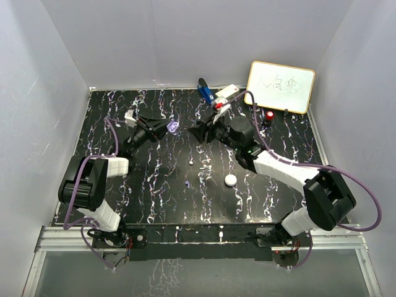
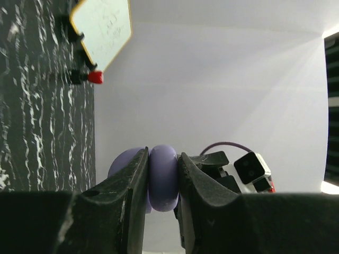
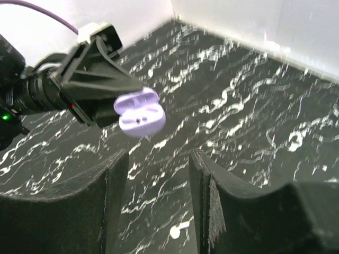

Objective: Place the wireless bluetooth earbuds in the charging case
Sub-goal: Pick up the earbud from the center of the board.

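Note:
I will pull my right gripper back, tilt its fingers down and lower them over the purple earbud (image 1: 187,184) on the tabletop, because the case's sockets are empty.
My left gripper (image 1: 162,129) is shut on a pale purple charging case (image 1: 173,127) and holds it above the table. In the left wrist view the case (image 2: 163,177) is pinched between the jaws. In the right wrist view the case (image 3: 140,112) is open, with its two sockets empty. My right gripper (image 1: 201,132) is open and empty, facing the case from a short distance; the left gripper (image 3: 90,79) shows ahead of its jaws. A white earbud (image 1: 192,162) lies on the table and shows in the right wrist view (image 3: 178,229). A purple earbud (image 1: 187,184) lies nearer the front.
A round white case (image 1: 230,180) sits on the black marbled table (image 1: 148,192). A whiteboard (image 1: 280,86) leans at the back right with a red-capped knob (image 1: 270,116) beside it. A blue tool (image 1: 206,91) lies at the back. White walls enclose the table.

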Controlling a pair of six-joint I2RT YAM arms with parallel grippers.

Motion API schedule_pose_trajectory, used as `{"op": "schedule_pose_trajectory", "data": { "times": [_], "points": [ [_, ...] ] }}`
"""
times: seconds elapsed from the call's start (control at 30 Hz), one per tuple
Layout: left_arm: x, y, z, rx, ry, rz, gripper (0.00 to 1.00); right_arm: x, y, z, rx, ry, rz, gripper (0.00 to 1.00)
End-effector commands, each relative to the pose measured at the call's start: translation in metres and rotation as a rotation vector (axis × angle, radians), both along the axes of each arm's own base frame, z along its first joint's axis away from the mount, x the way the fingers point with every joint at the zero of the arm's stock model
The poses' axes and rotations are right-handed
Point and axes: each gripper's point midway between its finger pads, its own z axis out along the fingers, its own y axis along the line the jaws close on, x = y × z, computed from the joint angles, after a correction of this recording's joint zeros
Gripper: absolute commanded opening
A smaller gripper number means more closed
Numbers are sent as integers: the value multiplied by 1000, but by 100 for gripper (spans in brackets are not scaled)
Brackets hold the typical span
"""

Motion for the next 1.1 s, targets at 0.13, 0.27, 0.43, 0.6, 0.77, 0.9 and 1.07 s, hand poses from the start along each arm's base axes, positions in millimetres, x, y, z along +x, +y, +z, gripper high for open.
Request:
{"op": "schedule_pose_trajectory", "data": {
  "times": [0.13, 0.27, 0.43, 0.6, 0.77, 0.9, 1.07],
  "points": [
    [-3, 27, 7, -17, -48, 45, 0, -49, -3, -96, -210, 479, 92, 47],
    [-6, 31, 4, -9, -40, 49, 0, -78, 1, -122, -253, 542, 155, 47],
    [-8, 39, 6, -6, -43, 62, 0, -111, 17, -145, -314, 581, 229, 48],
    [-10, 44, 6, 6, -39, 71, 0, -127, 30, -162, -363, 601, 241, 48],
    [-12, 46, 7, 14, -39, 71, 0, -133, 37, -179, -406, 620, 235, 49],
    [-14, 49, 8, 15, -40, 72, 0, -125, 38, -187, -426, 613, 182, 50],
    [-13, 50, 8, 15, -38, 71, 0, -113, 40, -189, -444, 589, 144, 50]
  ]
}}
